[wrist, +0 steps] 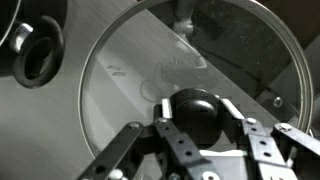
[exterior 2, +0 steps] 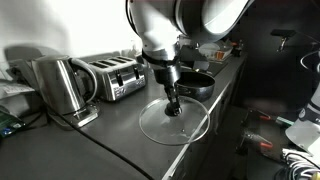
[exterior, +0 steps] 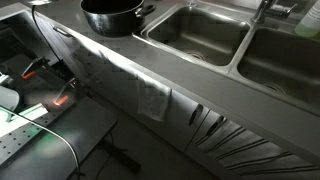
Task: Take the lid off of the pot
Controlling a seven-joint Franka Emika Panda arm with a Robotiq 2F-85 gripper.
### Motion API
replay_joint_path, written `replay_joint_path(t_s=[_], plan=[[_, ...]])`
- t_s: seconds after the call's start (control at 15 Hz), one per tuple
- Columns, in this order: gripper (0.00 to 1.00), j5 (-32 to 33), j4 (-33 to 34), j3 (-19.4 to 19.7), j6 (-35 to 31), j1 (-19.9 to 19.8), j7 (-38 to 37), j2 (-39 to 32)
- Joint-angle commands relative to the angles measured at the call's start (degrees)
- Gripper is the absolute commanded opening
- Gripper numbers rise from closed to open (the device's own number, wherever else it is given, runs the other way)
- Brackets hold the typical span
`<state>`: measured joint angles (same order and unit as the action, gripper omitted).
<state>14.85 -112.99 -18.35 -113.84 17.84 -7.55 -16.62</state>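
My gripper needs to move toward the toaster and lower the lid onto the bare counter to release the knob, since the lid hangs past the counter's edge.
The lid point(exterior 2: 160, 126) is a round shallow disc with a bright rim and a black knob. It looks see-through and hangs above the counter, in front of the pot. My gripper point(exterior 2: 174, 100) is shut on the knob from above. In the wrist view the fingers point(wrist: 196, 103) press both sides of the knob, with the lid point(wrist: 130, 80) spread beneath. The pot point(exterior 2: 201, 83) stands uncovered behind the lid. It also shows at the counter's far end in an exterior view point(exterior: 108, 16), dark with a bright rim.
Two steel sink basins point(exterior: 195, 35) point(exterior: 285, 55) sit in the counter past the pot. A cloth point(exterior: 152, 98) hangs on the counter front. A toaster point(exterior 2: 112, 78) and a kettle point(exterior 2: 58, 88) stand behind the lid. The pot's dark loop handle point(wrist: 35, 52) shows beside the lid in the wrist view.
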Motion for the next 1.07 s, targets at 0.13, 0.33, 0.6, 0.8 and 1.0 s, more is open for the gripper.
replay_joint_path(t_s=[0.13, 0.33, 0.6, 0.8, 1.0], plan=[[0.24, 0.4, 10.8, 4.3, 4.8, 2.0, -1.0, -8.6], [0.24, -0.1, 13.6, 5.9, 5.8, 1.9, -0.6, -11.4], [0.24, -0.8, 14.4, 7.2, 5.9, 1.4, 0.2, -13.1], [0.24, -0.9, 12.8, 7.4, 4.9, 1.2, 0.7, -12.6], [0.24, -1.1, 10.6, 7.4, 3.7, 0.7, 1.6, -11.6]])
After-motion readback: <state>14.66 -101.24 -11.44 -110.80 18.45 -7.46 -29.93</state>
